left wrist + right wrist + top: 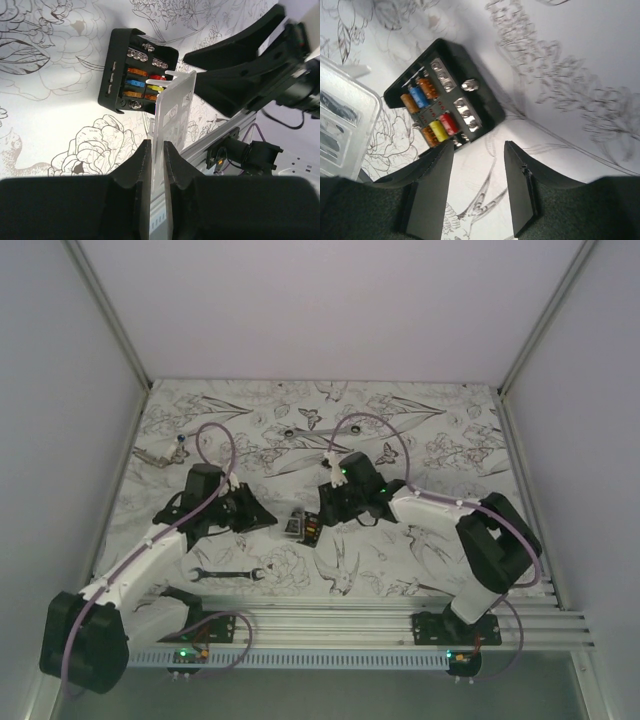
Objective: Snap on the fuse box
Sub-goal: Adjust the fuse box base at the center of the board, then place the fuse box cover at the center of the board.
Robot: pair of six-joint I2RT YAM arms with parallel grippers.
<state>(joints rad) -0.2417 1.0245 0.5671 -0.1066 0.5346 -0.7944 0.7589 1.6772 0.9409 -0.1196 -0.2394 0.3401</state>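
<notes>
I will next carry the cover with my left gripper to its right in the top view. I will lower the cover onto the bare tabletop past the fuse box (pixel 311 531) below and release it.
The fuse box (pixel 311 531) is a small black square box lying open on the flowered table, with orange, blue, yellow and red fuses showing inside (pixel 137 70) (pixel 445 100). My left gripper (pixel 157 145) (pixel 268 518) is shut on a clear plastic cover (pixel 172 110), held on edge with its far end just beside the box's near corner. The cover also shows at the left of the right wrist view (pixel 342 125). My right gripper (pixel 479 150) (pixel 328 512) is open and empty, just off the box's edge, with one finger (pixel 427 170) close to the box corner.
A black-and-silver wrench (pixel 228 575) lies near the front rail, left of centre. A small jointed part (pixel 160 455) lies at the far left. Small round pieces (pixel 290 432) sit at the back. The aluminium rail (pixel 380 620) runs along the near edge.
</notes>
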